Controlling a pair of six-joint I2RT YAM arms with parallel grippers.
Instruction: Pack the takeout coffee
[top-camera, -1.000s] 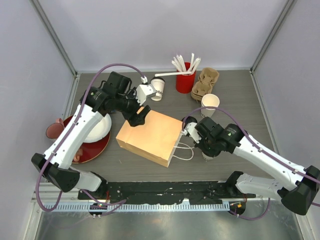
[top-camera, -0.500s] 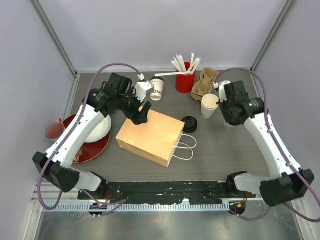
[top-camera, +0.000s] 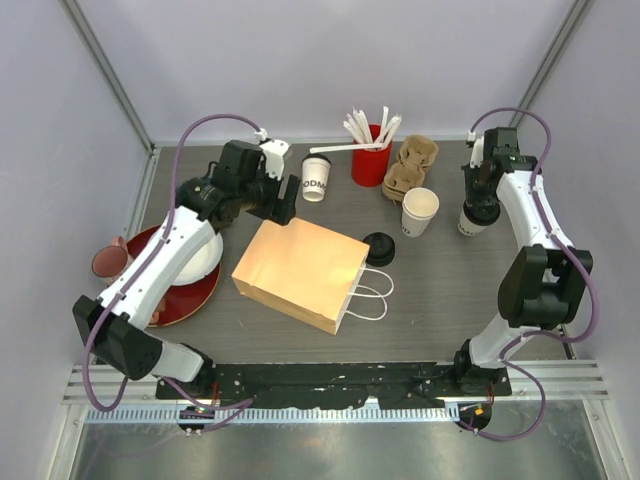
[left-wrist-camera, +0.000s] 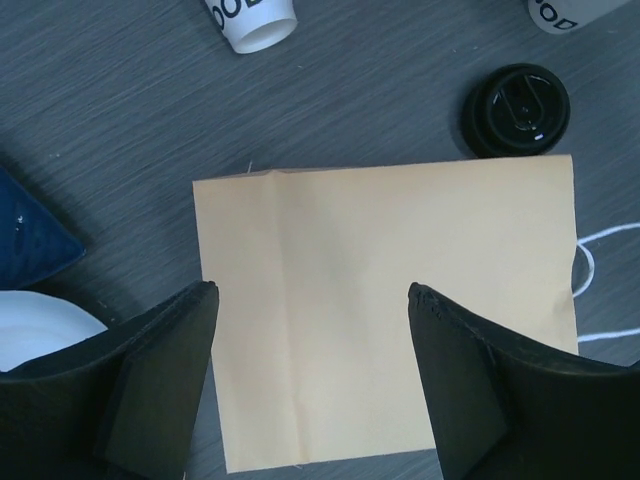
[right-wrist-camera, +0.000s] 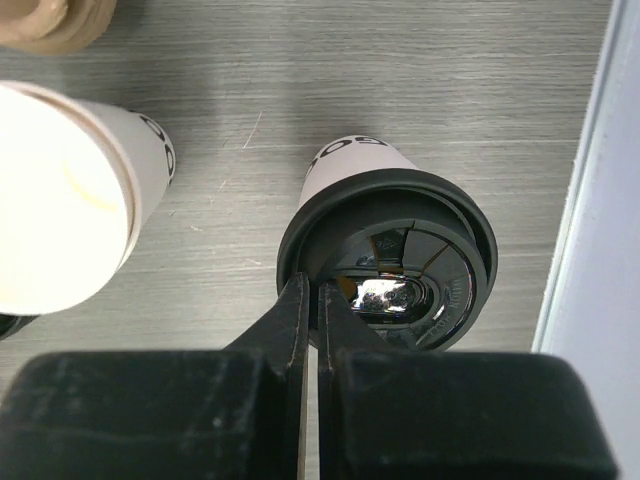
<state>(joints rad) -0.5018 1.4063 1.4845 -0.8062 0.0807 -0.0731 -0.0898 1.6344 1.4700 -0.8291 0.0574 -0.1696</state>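
Observation:
My right gripper will next lower the pinched coffee cup a little onto the clear tabletop just below and open to let go of the lid's near rim.
One takeout coffee, a white cup with a black sip lid, is at the table's far right. My right gripper is shut, its fingertips pinching the near rim of that lid. It sits under the right wrist in the top view. I cannot tell whether the cup rests on the table. A flat brown paper bag with white handles lies in the middle. My left gripper hangs open over the bag's far-left part, holding nothing.
A loose black lid lies beside the bag. White cups, one with a black lid, lie or stand at the back, with a red cup of stirrers and a cardboard carrier. A red plate is left. The right wall is near the coffee.
My right arm has swung from the bag's handles at the front centre to the far right, the lidded cup going with it. The left gripper drew back slightly and opened wider.

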